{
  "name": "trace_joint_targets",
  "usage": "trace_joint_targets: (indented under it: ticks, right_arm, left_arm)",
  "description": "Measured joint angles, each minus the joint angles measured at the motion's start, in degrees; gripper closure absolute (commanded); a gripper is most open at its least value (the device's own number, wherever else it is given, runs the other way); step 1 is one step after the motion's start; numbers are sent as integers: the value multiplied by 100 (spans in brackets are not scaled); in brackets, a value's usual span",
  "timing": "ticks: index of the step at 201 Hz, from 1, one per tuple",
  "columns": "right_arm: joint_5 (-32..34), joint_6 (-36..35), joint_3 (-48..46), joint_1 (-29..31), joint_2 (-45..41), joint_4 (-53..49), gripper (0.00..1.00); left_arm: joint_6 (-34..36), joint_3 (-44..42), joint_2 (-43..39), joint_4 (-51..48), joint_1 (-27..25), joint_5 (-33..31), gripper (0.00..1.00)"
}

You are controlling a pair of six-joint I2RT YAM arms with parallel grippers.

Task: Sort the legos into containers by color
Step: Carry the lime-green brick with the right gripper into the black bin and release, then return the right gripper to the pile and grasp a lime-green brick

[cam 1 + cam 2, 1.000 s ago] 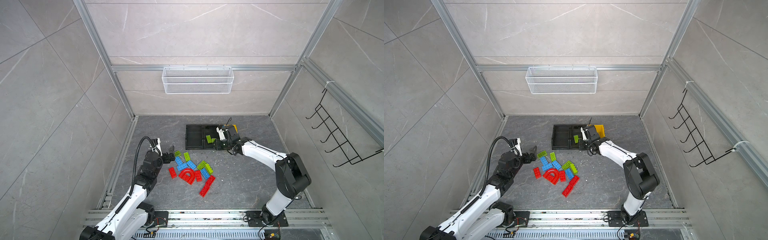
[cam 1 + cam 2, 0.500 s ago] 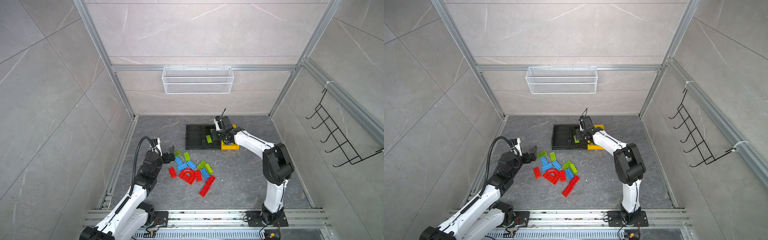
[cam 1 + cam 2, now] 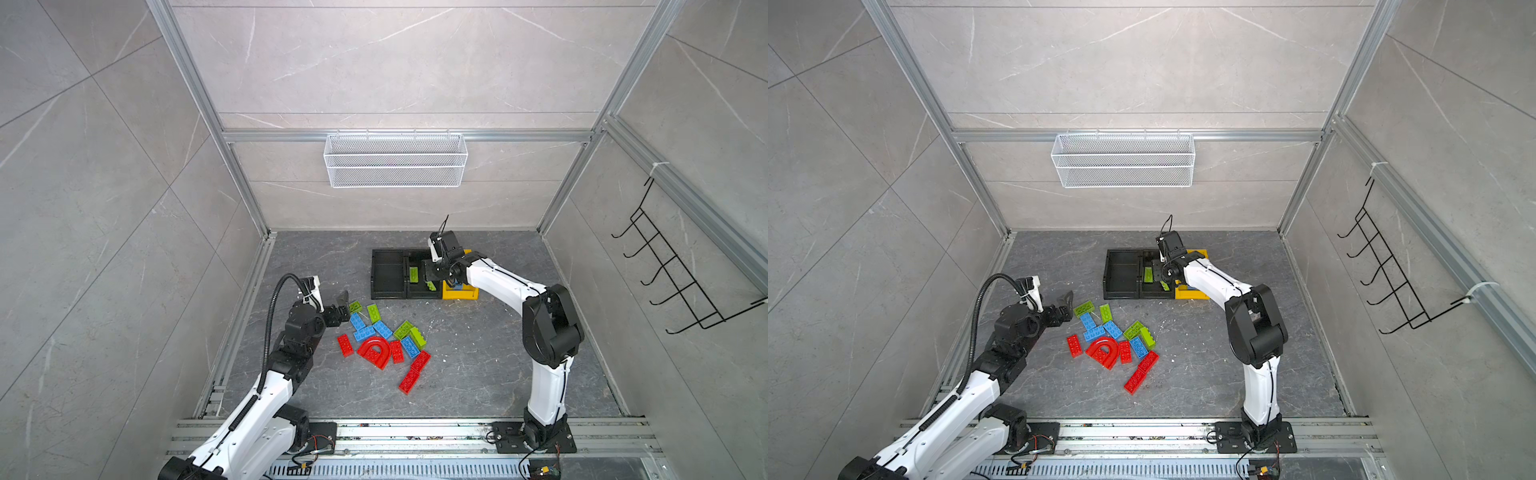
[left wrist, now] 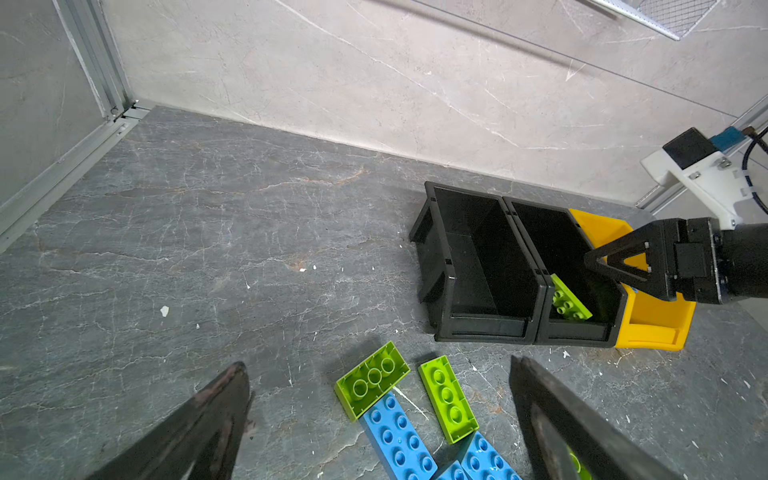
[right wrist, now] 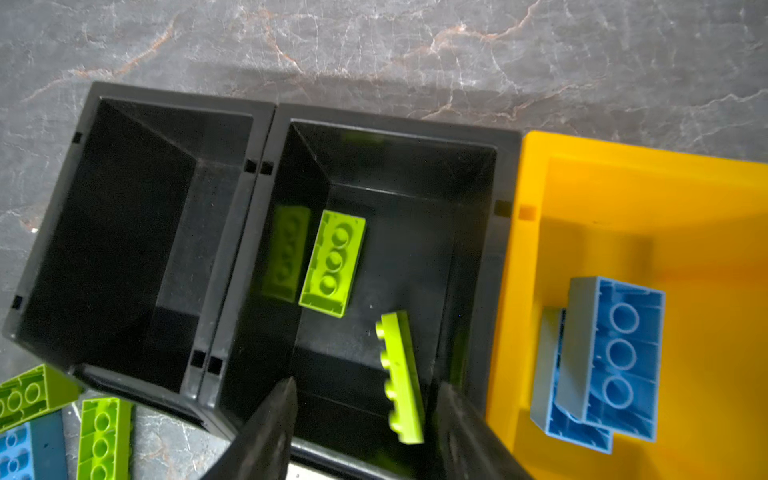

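Observation:
My right gripper will next go back and down astride the lime green lego (image 3: pixel 417 337), which is below and back of it, with bare floor for one finger.
Three joined containers stand at the back: a bare left black bin (image 5: pixel 174 97), a middle black bin (image 5: pixel 395 124) and a yellow bin (image 5: pixel 623 187). My right gripper (image 5: pixel 365 384) hangs open over the middle bin, where a thin green lego (image 5: pixel 401 378) stands on edge between the jaws, close to one finger. Another green lego (image 5: pixel 332 262) lies flat there. Blue legos (image 5: pixel 615 357) lie in the yellow bin. The loose pile (image 3: pixel 384 343) of red, blue and green legos, with a red arch (image 3: pixel 376 351), lies mid-floor. My left gripper (image 4: pixel 378 363) is open above its green legos (image 4: pixel 372 380).
A white wire basket (image 3: pixel 395 160) hangs on the back wall and a black hook rack (image 3: pixel 681 282) on the right wall. Aluminium rails run along the floor's edges. The right arm's elbow (image 3: pixel 548 328) stands right of the pile.
The right gripper moved back from the middle black bin's front edge to further over that bin and opened, and the thin green lego has left its grip. The left arm has not moved.

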Motion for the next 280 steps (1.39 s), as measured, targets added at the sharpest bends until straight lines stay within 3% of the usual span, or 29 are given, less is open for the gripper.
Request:
trace_joint_targets:
  ticks: [52, 97, 136, 177, 217, 280]
  right_arm:
    - [-343, -17, -1279, 151, -1539, 55, 47]
    - [-514, 116, -2544, 817, -2608, 192, 48]
    - [-509, 389, -3056, 1342, -2568, 267, 48]
    - [-376, 468, -3042, 1593, -1976, 363, 48]
    - [-273, 612, -2951, 1646, -1419, 380, 50]
    - [13, 756, -2892, 1652, -1244, 492, 57]
  left_arm:
    - [-2, 0, -59, -2, 0, 0, 0]
    - [-20, 0, -55, 0, 0, 4, 0]
    - [-24, 0, -37, 2, 0, 7, 0]
    - [-44, 0, 63, 2, 0, 127, 0]
    - [-42, 0, 216, 17, 0, 105, 0]
    - [-42, 0, 232, 9, 0, 103, 0]
